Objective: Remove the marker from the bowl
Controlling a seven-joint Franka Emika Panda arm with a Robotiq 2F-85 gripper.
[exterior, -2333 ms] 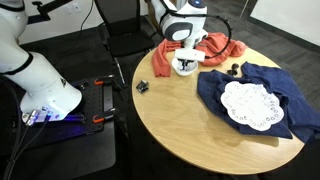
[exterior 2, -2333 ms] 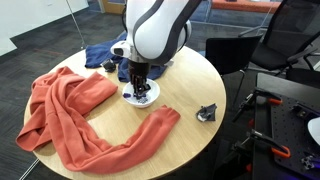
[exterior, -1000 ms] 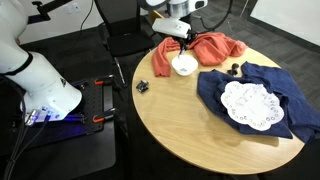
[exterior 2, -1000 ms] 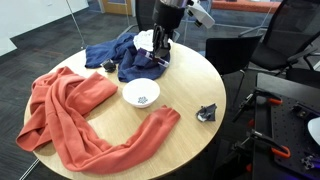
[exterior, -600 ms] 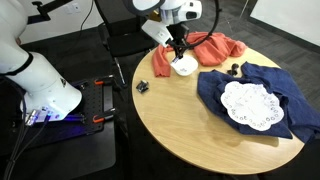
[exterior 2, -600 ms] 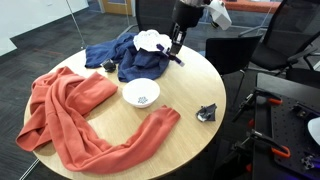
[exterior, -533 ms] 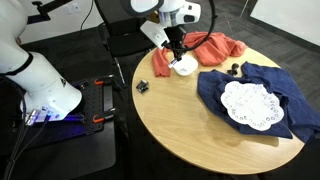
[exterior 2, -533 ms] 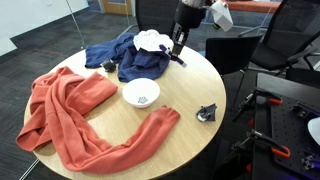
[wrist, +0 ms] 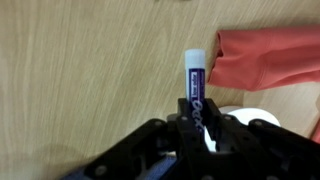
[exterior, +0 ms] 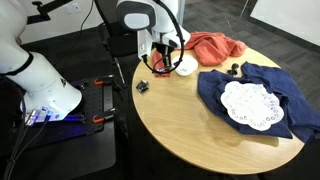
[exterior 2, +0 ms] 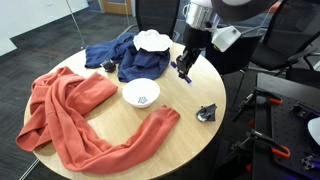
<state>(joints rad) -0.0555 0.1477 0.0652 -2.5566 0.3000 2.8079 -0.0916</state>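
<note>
I will next lower my gripper straight onto the bare wood between bowl and black object [exterior: 165,81] [wrist: 184,70], because the marker is clear of the bowl and still above the table.
My gripper [wrist: 196,128] is shut on the marker [wrist: 195,88], a thin dark stick with a white tip, which stands out between the fingers. In both exterior views the gripper [exterior: 160,68] [exterior 2: 184,70] hangs above the wooden table, beside the bowl and apart from it. The small white bowl [exterior: 186,66] [exterior 2: 141,93] sits on the table by the orange cloth; its rim shows in the wrist view [wrist: 248,118]. A small dark mark shows inside the bowl.
An orange cloth [exterior: 212,45] [exterior 2: 70,115] [wrist: 268,55] lies next to the bowl. A dark blue cloth [exterior: 255,85] [exterior 2: 115,55] carries a white lacy doily [exterior: 248,104] [exterior 2: 152,40]. A chunky small black object [exterior: 143,87] [exterior 2: 207,113] sits near the table edge [exterior: 150,120].
The gripper has carried the marker away from the bowl toward the table's edge and risen higher above the tabletop. The bowl has stayed in place.
</note>
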